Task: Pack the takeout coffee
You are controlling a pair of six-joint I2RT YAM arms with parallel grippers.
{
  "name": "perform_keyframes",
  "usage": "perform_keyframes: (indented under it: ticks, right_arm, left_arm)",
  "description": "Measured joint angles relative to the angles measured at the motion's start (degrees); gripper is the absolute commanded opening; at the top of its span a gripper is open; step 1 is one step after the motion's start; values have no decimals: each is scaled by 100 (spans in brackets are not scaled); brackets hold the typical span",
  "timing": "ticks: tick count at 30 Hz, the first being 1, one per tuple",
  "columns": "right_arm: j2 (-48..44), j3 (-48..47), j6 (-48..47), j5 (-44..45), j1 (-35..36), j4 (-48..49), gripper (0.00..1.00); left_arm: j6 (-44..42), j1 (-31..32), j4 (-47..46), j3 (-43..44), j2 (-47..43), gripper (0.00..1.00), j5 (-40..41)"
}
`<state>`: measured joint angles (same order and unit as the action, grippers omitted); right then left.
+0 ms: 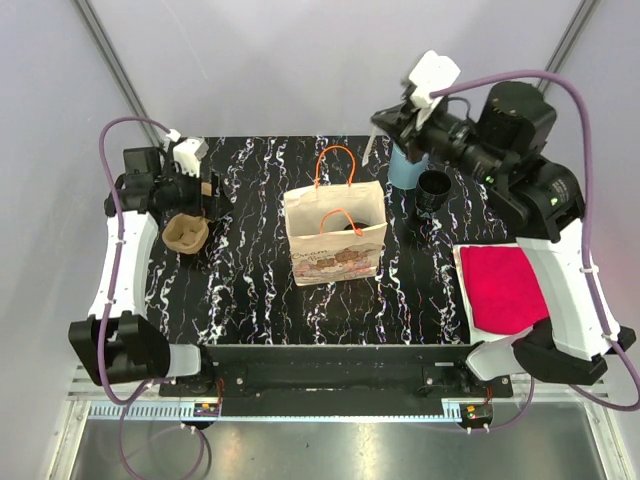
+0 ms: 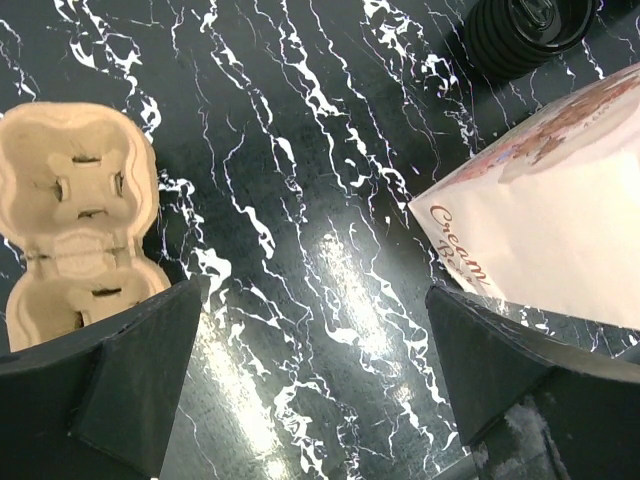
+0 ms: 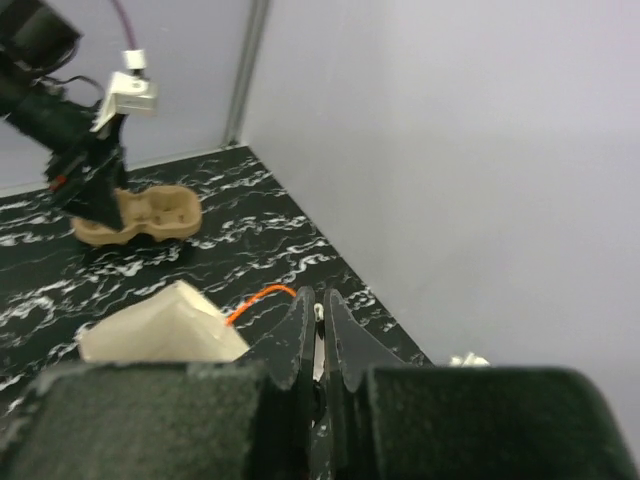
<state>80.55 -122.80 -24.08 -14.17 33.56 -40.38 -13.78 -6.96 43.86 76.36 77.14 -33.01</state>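
The stick swings to the left in the top view next with my right gripper. The gripper tilts down into the bag's opening to release it, because the cup stands inside.
A white paper bag (image 1: 335,240) with orange handles stands open at mid table, with a dark cup (image 1: 346,228) inside. A tan cardboard cup carrier (image 1: 185,232) lies at the left. My left gripper (image 1: 203,192) is open and empty just beside the carrier; in its wrist view the gripper (image 2: 315,370) hangs over bare table between the carrier (image 2: 75,220) and the bag (image 2: 550,230). My right gripper (image 1: 385,128) is raised behind the bag, shut on a thin white stick-like item (image 1: 368,152). In the right wrist view that item (image 3: 318,312) shows between the closed fingers (image 3: 320,318).
A blue cup (image 1: 407,168) and a black ribbed cup (image 1: 433,192) stand at the back right; the black cup also shows in the left wrist view (image 2: 525,30). A red cloth (image 1: 505,288) on a white mat lies at the right edge. Walls enclose the table on three sides.
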Motion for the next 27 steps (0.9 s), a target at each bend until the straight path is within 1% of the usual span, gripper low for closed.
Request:
perform_keyframes:
  ticks: [6,10,18,23,27]
  right_arm:
    - [286,-140,-361,627,1226,-531,5]
    - [535,-55,-564,994,1694,-743,5]
    - [909,269,-811,1209,1976,-752,2]
    - [1139,448,-944,1150,2107,-726,0]
    - [1327,564,-1095,1064,2116,-601,0]
  left_arm:
    - [2,-149,-199,-308,-400,99,-186]
    - [7,-173,-326,-525,-560,99,-289]
    - [28,-282,-466,-706,-809,99,-474]
    - [42,-391,-518,-861,-872,99,-649]
    - [55,-463,-553,-914,-872,99,-776]
